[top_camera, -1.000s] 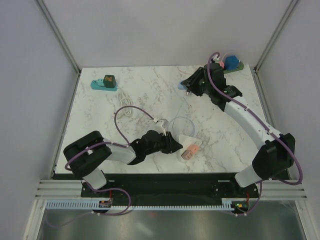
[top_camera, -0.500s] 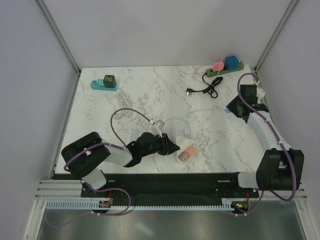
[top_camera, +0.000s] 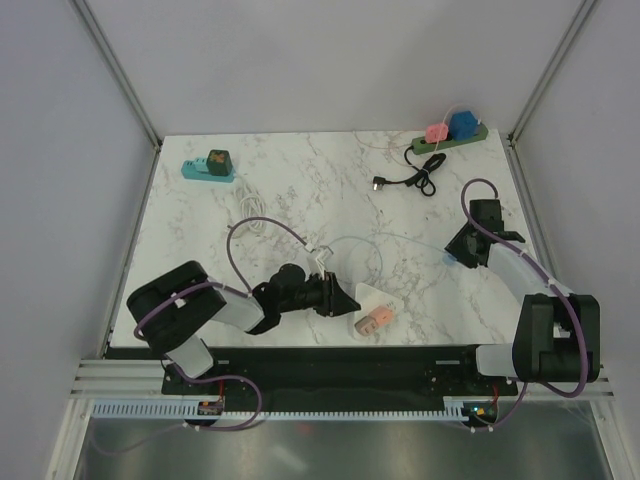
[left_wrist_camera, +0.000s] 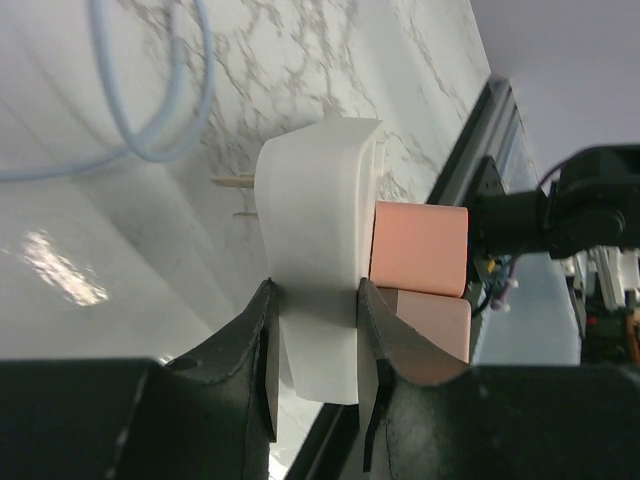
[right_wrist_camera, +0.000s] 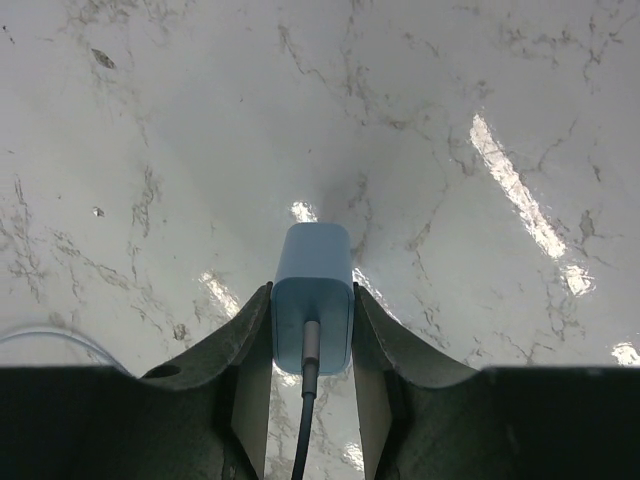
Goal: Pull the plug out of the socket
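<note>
The light blue plug is already off the white socket, so the robot's right gripper next needs to carry it outward, to the right in the top view, over bare marble (top_camera: 492, 272) (right_wrist_camera: 470, 265).
My left gripper (top_camera: 350, 301) is shut on a white socket adapter (top_camera: 374, 297) near the table's front edge. In the left wrist view the white socket (left_wrist_camera: 315, 220) sits between my fingers, with a pink plug (left_wrist_camera: 420, 245) seated in its face; the plug also shows in the top view (top_camera: 376, 320). My right gripper (top_camera: 456, 254) is shut on a light blue plug (right_wrist_camera: 313, 275) just above the marble at the right side. Its dark cable (right_wrist_camera: 304, 440) runs back between the fingers. A thin pale blue cable (top_camera: 362, 245) loops on the table between the arms.
A green power strip (top_camera: 452, 139) with pink and blue plugs lies at the back right, with a black cable (top_camera: 410, 181) in front of it. A teal socket with a dark plug (top_camera: 210, 165) sits at the back left. A white cable (top_camera: 253, 214) lies left of centre.
My right arm has swung from the far middle to the right side, carrying the blue plug. My left gripper has shifted the white socket slightly toward the front edge.
</note>
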You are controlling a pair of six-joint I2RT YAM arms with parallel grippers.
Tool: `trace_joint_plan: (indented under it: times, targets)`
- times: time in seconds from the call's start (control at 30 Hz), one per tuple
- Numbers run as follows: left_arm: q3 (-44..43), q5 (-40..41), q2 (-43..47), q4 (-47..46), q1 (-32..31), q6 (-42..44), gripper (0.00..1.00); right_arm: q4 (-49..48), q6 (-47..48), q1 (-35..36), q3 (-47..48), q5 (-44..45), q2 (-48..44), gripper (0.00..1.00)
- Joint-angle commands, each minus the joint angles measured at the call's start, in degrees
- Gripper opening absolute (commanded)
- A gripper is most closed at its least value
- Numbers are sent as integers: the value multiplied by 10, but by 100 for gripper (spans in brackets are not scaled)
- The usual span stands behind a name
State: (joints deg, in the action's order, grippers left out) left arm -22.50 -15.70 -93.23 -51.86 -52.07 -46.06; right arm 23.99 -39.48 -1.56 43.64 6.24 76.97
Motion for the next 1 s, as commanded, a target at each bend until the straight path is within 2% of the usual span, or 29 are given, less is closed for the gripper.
trace_joint_plan:
  times: [0.0, 0.27, 0.3, 0.37, 0.4, 0.43, 0.53, 0.6, 0.7, 0.77, 0.83, 0.87, 0.97]
  targets:
    - [4, -116, 15, -35, -7, 12, 2, -23, 21, -1, 11, -22, -10, 1]
    - [-25, -204, 164, 96, -29, 44, 2, -42, 9, 3, 24, -62, 5, 0]
    - [-31, -201, 186, 147, -28, 59, 2, -44, 7, 3, 26, -61, 8, 0]
    - [-40, -140, 259, 218, -28, 69, 2, -42, 6, 4, 33, -48, 13, 0]
    - [-52, -75, 281, 251, -28, 75, 2, -33, 4, 2, 45, -18, 14, 0]
    - [-57, -40, 321, 328, -27, 78, 2, -27, 5, -5, 53, -3, 17, 0]
    - [-75, 82, 366, 443, -18, 80, 2, -11, 13, -39, 82, 20, 31, 0]
    - [-69, 136, 403, 476, 4, 64, 2, -3, 21, -54, 100, 13, 48, 0]
    - [-33, 155, 444, 477, 48, 38, 2, -4, 47, -77, 111, 5, 66, 6]
    - [6, 154, 459, 434, 63, 32, 2, -15, 57, -80, 109, 3, 75, 12]
    - [32, 179, 455, 393, 66, 27, 2, -32, 68, -86, 102, -17, 77, 17]
    - [55, 181, 450, 351, 68, 22, 2, -53, 71, -90, 88, -36, 77, 22]
    - [74, 178, 405, 303, 72, 19, 2, -69, 80, -105, 78, -93, 81, 33]
